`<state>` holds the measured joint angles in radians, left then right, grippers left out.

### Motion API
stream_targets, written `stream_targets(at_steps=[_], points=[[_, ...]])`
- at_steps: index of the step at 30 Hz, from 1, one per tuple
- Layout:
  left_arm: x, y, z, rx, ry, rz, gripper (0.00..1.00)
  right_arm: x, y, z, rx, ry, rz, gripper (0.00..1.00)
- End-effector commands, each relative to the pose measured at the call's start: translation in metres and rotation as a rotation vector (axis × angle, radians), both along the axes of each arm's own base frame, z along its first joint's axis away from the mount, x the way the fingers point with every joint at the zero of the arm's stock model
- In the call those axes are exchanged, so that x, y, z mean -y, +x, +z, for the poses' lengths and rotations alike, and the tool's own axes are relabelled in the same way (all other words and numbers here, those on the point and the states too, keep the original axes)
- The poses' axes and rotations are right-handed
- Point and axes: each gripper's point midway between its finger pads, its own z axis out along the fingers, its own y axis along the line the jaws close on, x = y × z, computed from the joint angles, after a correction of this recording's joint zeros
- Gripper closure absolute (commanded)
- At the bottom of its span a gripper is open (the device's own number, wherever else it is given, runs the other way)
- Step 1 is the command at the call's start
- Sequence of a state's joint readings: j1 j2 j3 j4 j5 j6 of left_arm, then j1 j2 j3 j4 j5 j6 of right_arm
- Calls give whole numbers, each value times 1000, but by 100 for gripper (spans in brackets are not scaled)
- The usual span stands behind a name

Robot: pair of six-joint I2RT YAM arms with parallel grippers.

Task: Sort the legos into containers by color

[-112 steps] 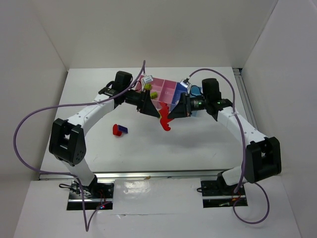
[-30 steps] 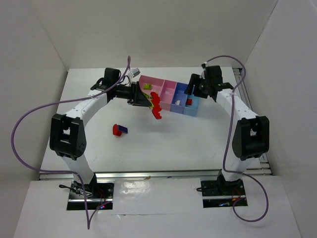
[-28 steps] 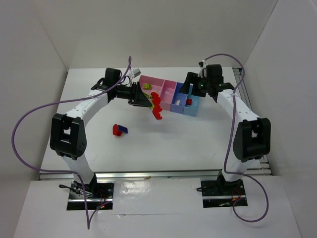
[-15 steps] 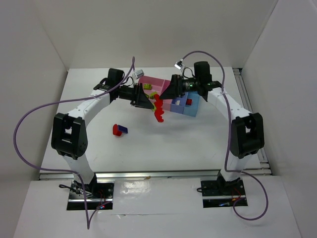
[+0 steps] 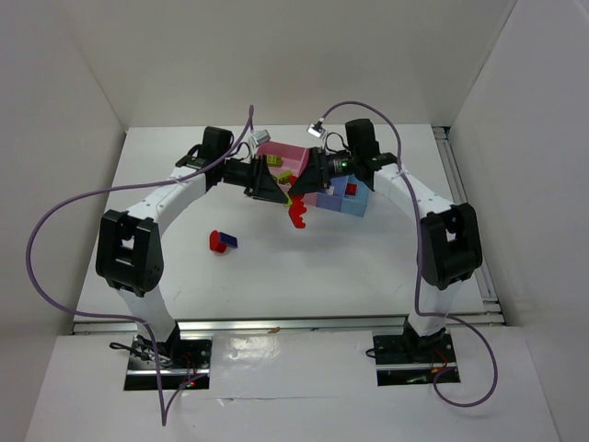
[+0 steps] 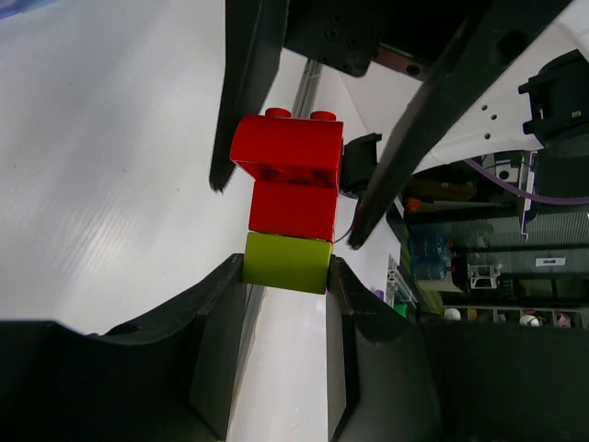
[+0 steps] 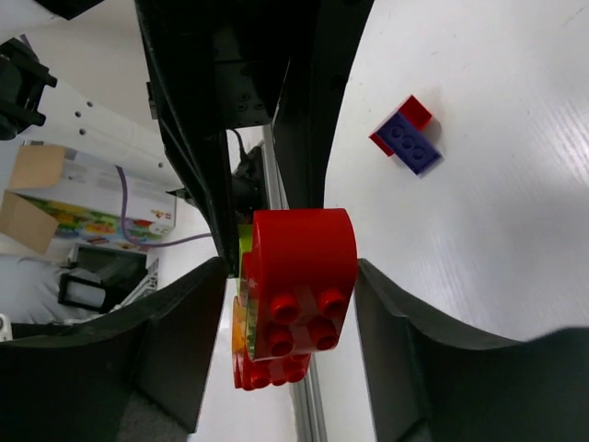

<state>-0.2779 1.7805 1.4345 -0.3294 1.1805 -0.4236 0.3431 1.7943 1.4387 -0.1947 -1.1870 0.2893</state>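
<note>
The large pink bin (image 5: 279, 168) outward of my left gripper already holds lime-green legos. The left gripper carries the matching lego outward over those pieces next and releases it.
My left gripper (image 5: 282, 195) is shut on a lime-green lego (image 6: 286, 263), the bottom of a small stack with red legos (image 6: 287, 175) on it, held above the table in front of the containers (image 5: 296, 153). The red part of the stack (image 5: 297, 217) hangs low in the top view. My right gripper (image 5: 298, 188) is open, one finger on each side of the top red lego (image 7: 300, 267), with narrow gaps. A joined red and dark blue lego (image 5: 222, 241) lies on the table to the left and also shows in the right wrist view (image 7: 406, 138).
The row of bins holds lime-green legos (image 5: 274, 161) in the large pink bin and a red lego (image 5: 352, 189) in a blue compartment. Both arms meet just in front of the bins. White walls close the table at the back and sides.
My right gripper has swung left from over the blue compartments to the stack held by my left gripper, and now straddles its red brick. The left gripper has moved a short way.
</note>
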Motion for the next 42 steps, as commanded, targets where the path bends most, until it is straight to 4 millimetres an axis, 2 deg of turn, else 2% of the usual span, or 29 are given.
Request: stream_targets(at_steps=[1,3,4,7,8,10,11,13,15,16,18,20,22,23,24,25,26,27,28,29,30,31,32,33,34,35,37,39,42], points=[[4,1,24,77,-46,-34,100,-5,-1,4,30,20,30,37],[4,1,24,77,-46,-34,100,-4,-3,2,19,14,31,46],[4,1,24,77,-46,-34,100,-4,0,-1,15,-2,9,56],[4,3,28,85,-50,-33,100,6,8,-7,2,-31,-61,65],[4,4,27,87,-45,-26,100,18,16,-10,-5,-53,-127,68],[4,3,30,96,-47,-26,100,31,24,-14,-26,-44,-193,70],[4,3,30,96,-47,-26,100,43,31,-5,4,-24,-231,70],[4,6,28,91,-33,-6,100,54,39,-6,0,-28,-278,70],[4,9,27,85,-22,10,100,64,39,-8,-18,-63,-323,71],[4,16,30,91,-6,44,100,72,51,-12,-8,-97,-390,71],[6,30,23,73,20,85,100,82,58,-7,11,-124,-461,71],[7,55,26,49,63,186,100,89,65,-11,11,-163,-526,71],[4,85,3,-44,137,283,100,96,65,-2,31,-164,-555,71],[4,109,16,-11,159,348,100,97,66,-3,33,-169,-566,71],[2,114,3,-68,213,375,100,99,65,-1,39,-173,-577,71],[-4,133,-28,-140,279,425,100,100,61,1,32,-181,-584,71],[-5,151,-16,-101,292,468,100,106,60,-2,37,-193,-597,71],[-12,164,-29,-101,346,526,100,108,63,-3,39,-202,-613,71],[-15,170,-54,-158,402,549,100,110,57,2,42,-212,-617,71],[-16,180,-53,-135,408,574,100,115,56,1,49,-217,-625,71],[-23,187,-63,-145,450,626,100,117,53,-2,38,-228,-632,71],[-26,191,-71,-148,471,643,100,122,52,6,56,-219,-647,71],[-28,195,-72,-148,479,664,97,124,49,4,46,-232,-657,71],[-33,199,-82,-148,510,693,89,129,47,2,46,-240,-664,71],[-33,199,-82,-148,510,693,69,129,44,8,61,-232,-666,71],[-33,205,-83,-136,511,704,52,134,44,2,42,-241,-674,71],[-29,205,-86,-140,491,683,24,134,40,2,42,-242,-674,71],[-25,202,-84,-140,475,654,15,134,39,-2,33,-246,-673,71],[-24,194,-74,-97,463,609,12,136,41,-6,20,-246,-673,71]])
